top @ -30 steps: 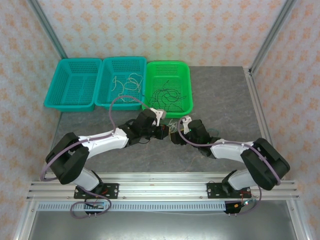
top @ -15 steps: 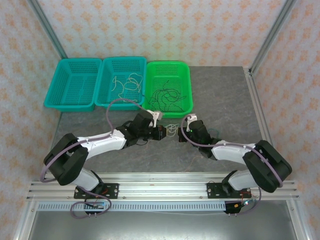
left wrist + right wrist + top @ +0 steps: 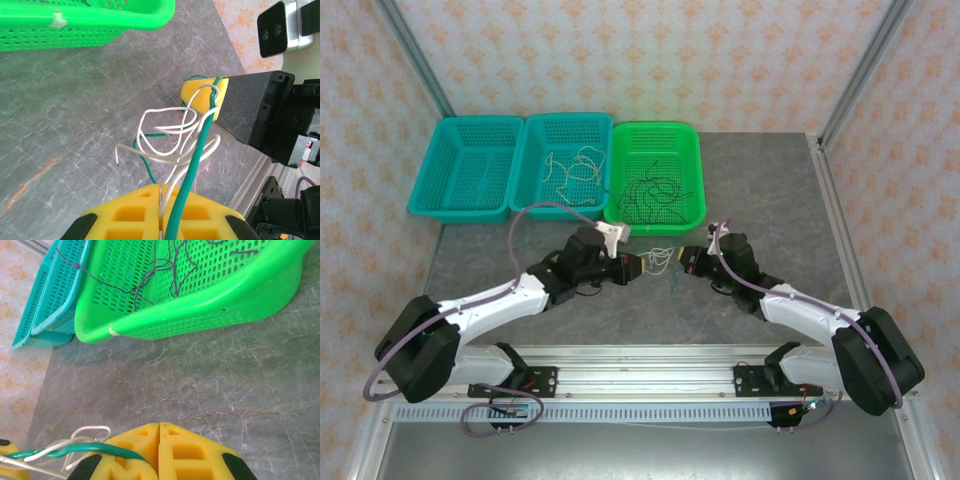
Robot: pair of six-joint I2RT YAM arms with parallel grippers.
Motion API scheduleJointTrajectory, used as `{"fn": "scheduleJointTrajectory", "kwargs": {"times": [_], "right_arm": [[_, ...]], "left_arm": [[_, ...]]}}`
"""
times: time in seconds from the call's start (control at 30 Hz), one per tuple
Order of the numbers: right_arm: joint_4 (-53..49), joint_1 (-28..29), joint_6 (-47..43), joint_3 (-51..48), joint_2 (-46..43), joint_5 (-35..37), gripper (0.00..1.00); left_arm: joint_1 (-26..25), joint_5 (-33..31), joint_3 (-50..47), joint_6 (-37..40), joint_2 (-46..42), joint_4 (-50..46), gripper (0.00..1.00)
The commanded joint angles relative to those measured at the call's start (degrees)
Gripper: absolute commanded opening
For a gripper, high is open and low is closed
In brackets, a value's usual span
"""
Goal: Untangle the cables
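My left gripper holds the white cable. Next, it will move away from my right gripper to release it near the teal baskets.
A small clump of cables [image 3: 661, 260], cream-white and green, hangs stretched between my two grippers just above the grey table. My left gripper [image 3: 640, 267] is shut on them. In the left wrist view a white cable [image 3: 165, 150] runs into the seam of the left gripper's [image 3: 161, 189] yellow pads, and a green cable [image 3: 197, 150] crosses over them. My right gripper [image 3: 686, 262] [image 3: 202, 95] is shut on the far end. In the right wrist view the green cable [image 3: 75, 450] enters the right gripper's [image 3: 159, 425] closed pads from the left, with white loops [image 3: 92, 430] beside it.
Three baskets line the back. The green basket [image 3: 655, 228] [image 3: 200, 310] [image 3: 90, 25] holds black wires [image 3: 655, 190]. The middle teal basket [image 3: 570, 118] holds cream wires [image 3: 575, 165]. The left teal basket [image 3: 460, 213] stands beside it. An aluminium rail [image 3: 640, 375] runs along the near edge.
My right gripper has shut on the cables. Both grippers have drawn apart, the left to the left and the right to the right, stretching the clump between them.
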Motion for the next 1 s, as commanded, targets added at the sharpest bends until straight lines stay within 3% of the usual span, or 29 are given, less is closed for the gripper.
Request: {"fn": "scheduleJointTrajectory", "kwargs": {"times": [0.0, 0.23, 0.5, 0.7, 0.87, 0.93, 0.97], "right_arm": [[-14.76, -10.56, 5.77, -2.28, 0.9, 25.25, 0.0], [-18.71, -11.73, 8.74, 0.16, 0.37, 23.19, 0.0], [-24.81, -16.18, 9.69, 0.14, -2.03, 20.83, 0.0], [-24.79, -16.18, 8.06, 0.02, -3.91, 18.15, 0.0], [-22.5, -16.18, 8.03, -0.06, -5.53, 15.13, 0.0], [-22.24, -16.13, 7.7, 0.21, -6.29, 13.89, 0.0], [-22.09, -16.11, 7.59, 0.21, -6.64, 13.41, 0.0]], "left_arm": [[4.93, -8.05, -2.32, -0.12, -5.59, -11.3, 0.0], [4.97, -11.01, -2.76, 0.27, -7.28, -14.86, 0.05], [5.32, -21.11, -2.42, 1.64, -14.56, -26.83, 0.16], [5.85, -19.95, -4.26, 1.0, -16.81, -25.85, 0.15], [5.82, -19.34, -2.52, 1.28, -16.2, -25.97, 0.05], [5.85, -23.88, -0.82, 0.83, -16.17, -29.87, 0.07], [5.83, -27.66, 0.15, -0.19, -16.03, -32.85, 0.13]]}}
